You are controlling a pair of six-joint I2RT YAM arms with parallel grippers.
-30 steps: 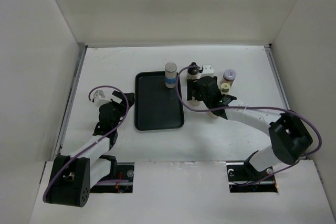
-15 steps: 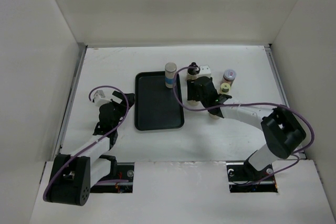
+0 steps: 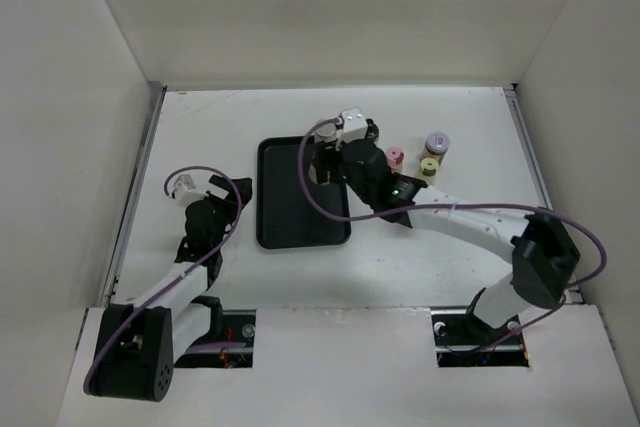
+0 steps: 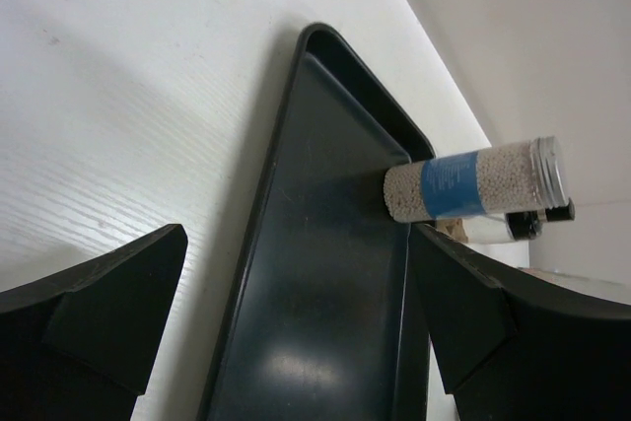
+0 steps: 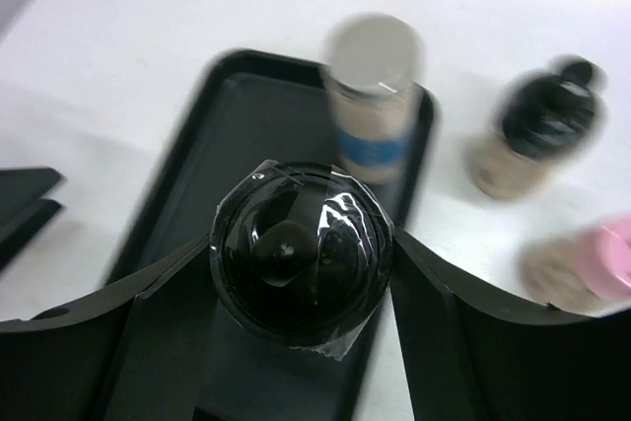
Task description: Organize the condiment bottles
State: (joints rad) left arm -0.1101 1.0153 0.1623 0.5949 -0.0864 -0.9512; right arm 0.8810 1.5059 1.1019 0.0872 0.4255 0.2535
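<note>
The tray's empty far corner lies below the right gripper, to the left in the top view, so the gripper will go to that side and then down to release.
My right gripper is shut on a black-capped bottle and holds it above the back right part of the flat black tray. The tall blue-banded bottle stands in the tray's back right corner, just beyond the held bottle. Another black-capped bottle and a pink-capped one stand on the table right of the tray. In the top view the right gripper hides the tall bottle. My left gripper is open and empty at the tray's left side, facing the tall bottle.
A pink-capped bottle, a yellow-green-capped one and a lilac-capped one stand close together right of the tray. White walls enclose the table at the back and both sides.
My right gripper has moved left with the black-capped bottle, from beside the tray to above its back right part, uncovering the pink-capped bottle. The left arm has barely shifted.
</note>
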